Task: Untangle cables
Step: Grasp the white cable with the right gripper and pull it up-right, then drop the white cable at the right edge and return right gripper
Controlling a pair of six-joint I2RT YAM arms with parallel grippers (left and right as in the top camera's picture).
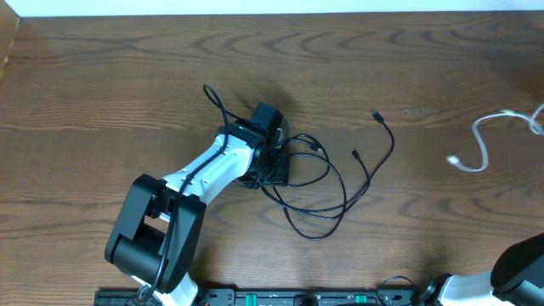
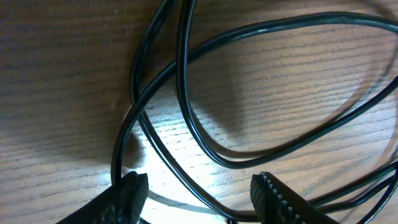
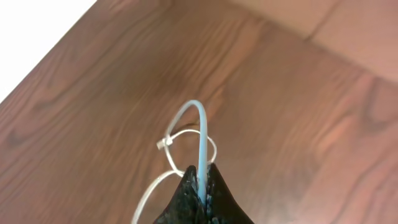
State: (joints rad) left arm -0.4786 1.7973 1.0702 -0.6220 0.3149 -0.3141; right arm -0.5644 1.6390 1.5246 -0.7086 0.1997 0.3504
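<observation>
My right gripper draws the white cable to the right in the overhead view next and releases it on the tabletop, since it is clear of the black cable.
The thin black cable lies in loose overlapping loops at the table's middle, its small plug ends off to the right. My left gripper is down on the loops' left side. In the left wrist view it is open, and its fingertips straddle a strand of the black cable on the wood. The white cable lies apart at the far right and runs off the frame edge. In the right wrist view my right gripper is shut on the white cable, held above the table. The right gripper is out of the overhead view.
The wooden table fills the view, with a white strip along its far edge. The left arm's base stands at the front left. Part of the right arm shows at the front right corner.
</observation>
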